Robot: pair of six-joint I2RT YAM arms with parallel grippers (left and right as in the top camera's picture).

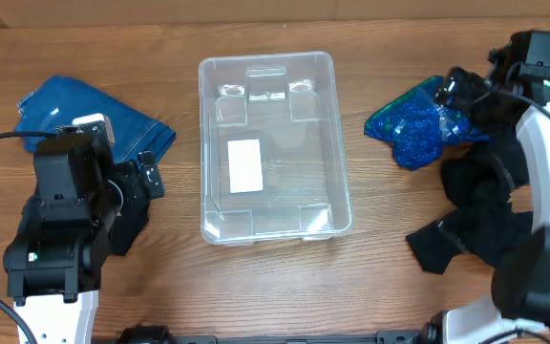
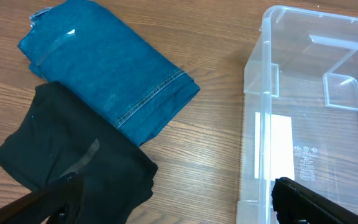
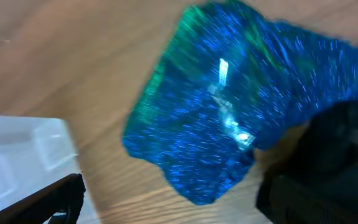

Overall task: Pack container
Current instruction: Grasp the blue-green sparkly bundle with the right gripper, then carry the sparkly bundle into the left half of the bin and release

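Observation:
My right gripper should next go down with its open fingers onto the sparkly blue garment [image 3: 241, 93] below it, at the blue garment's end by the black clothing [image 3: 294, 81], because the container is empty.
The clear container [image 1: 201, 143] stands empty in the middle of the table, a white label on its bottom. It also shows in the left wrist view [image 2: 260, 112] and at the left edge of the right wrist view [image 3: 17, 149]. My left gripper [image 2: 176, 208] is open and empty, above the table between a black garment [image 2: 73, 155] and the container. Folded blue jeans [image 1: 113, 119] lie at the left. My right gripper [image 3: 179, 199] is open and empty, hovering over a sparkly blue garment [image 3: 241, 93] at the right [image 1: 413, 124].
A pile of black clothing [image 1: 480, 215] lies at the right under the right arm. Another black garment [image 1: 127, 225] lies under the left arm, overlapping the jeans' near end. Bare wooden table shows between the container and each pile.

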